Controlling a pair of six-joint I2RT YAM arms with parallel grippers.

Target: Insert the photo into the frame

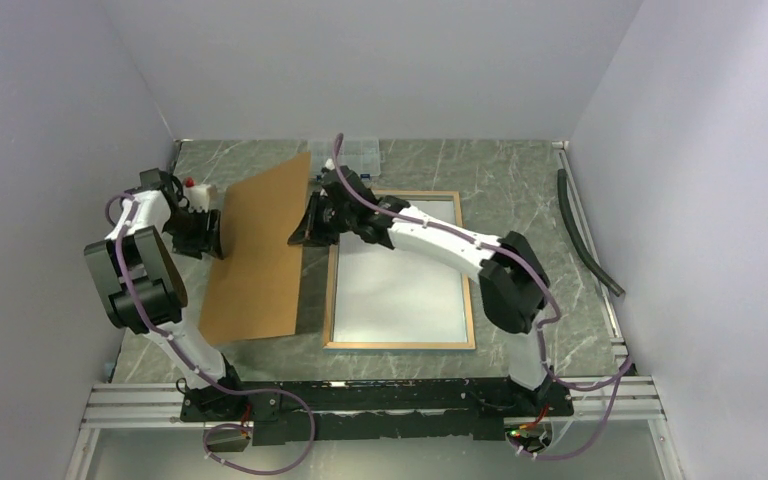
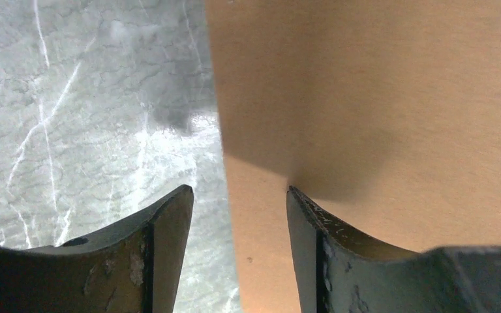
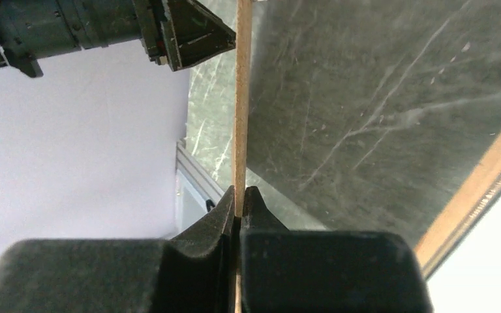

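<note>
The frame lies below the right gripper, to its right in the top view, so the gripper will next turn back and down and release the backing board [image 1: 260, 255] over the frame.
The frame [image 1: 400, 345] lies flat at the table's centre, light wood back up. A white sheet [image 1: 400, 280] fills it, the photo's white back; its balloon side is hidden. My right gripper [image 1: 303, 232] is shut on the right edge of the thin brown backing board [image 1: 260, 255] and holds it tilted, left of the frame. In the right wrist view the gripper [image 3: 238, 195] pinches the board [image 3: 242, 98] edge-on, with the frame's rim [image 3: 476, 189] at lower right. My left gripper [image 1: 215, 232] is open at the board's left edge. In the left wrist view that edge [image 2: 378, 98] runs between the gripper's [image 2: 238, 192] fingers.
A clear plastic compartment box [image 1: 360, 152] stands at the back. A black hose [image 1: 585, 235] lies along the right side. White walls enclose the table on three sides.
</note>
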